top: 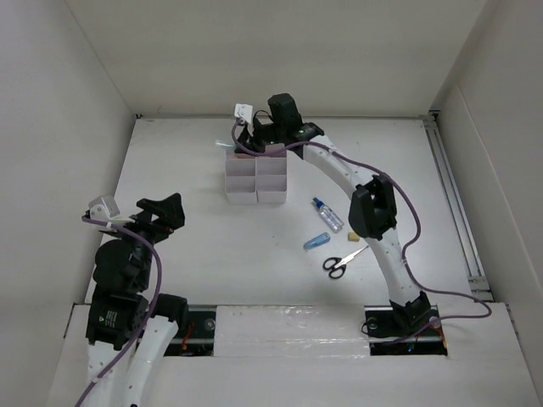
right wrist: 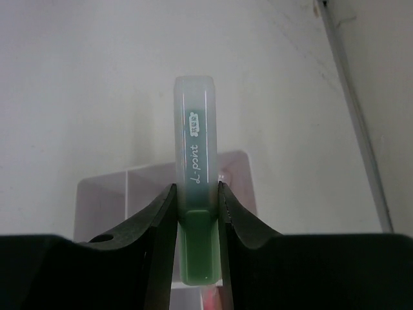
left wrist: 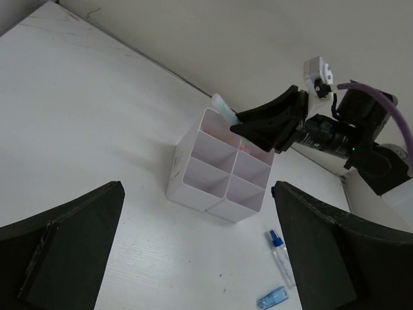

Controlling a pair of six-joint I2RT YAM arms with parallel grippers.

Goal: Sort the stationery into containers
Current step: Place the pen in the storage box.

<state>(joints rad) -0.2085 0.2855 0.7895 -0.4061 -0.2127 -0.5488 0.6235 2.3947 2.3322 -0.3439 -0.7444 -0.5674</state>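
The green highlighter moves slightly down and outward in my right gripper over the containers' far section (right wrist: 103,200) next, then comes free of the gripper.
My right gripper (top: 244,142) is shut on a green highlighter (right wrist: 195,161) and holds it over the far end of the white containers (top: 255,176). In the right wrist view the jaws (right wrist: 195,206) pinch its green end, and the pale cap points away over a far compartment (right wrist: 103,200). Something red (right wrist: 213,300) shows below it. In the left wrist view the right gripper (left wrist: 271,123) hangs over the containers' far rim (left wrist: 219,169), with the highlighter's pale tip (left wrist: 222,106) sticking out. My left gripper (top: 165,212) is open and empty, left of the containers.
On the table right of the containers lie a clear blue-capped bottle (top: 327,214), a blue highlighter (top: 316,242), a tan eraser (top: 354,237) and black-handled scissors (top: 339,264). The bottle (left wrist: 281,255) and blue highlighter (left wrist: 271,298) also show in the left wrist view. White walls enclose the table.
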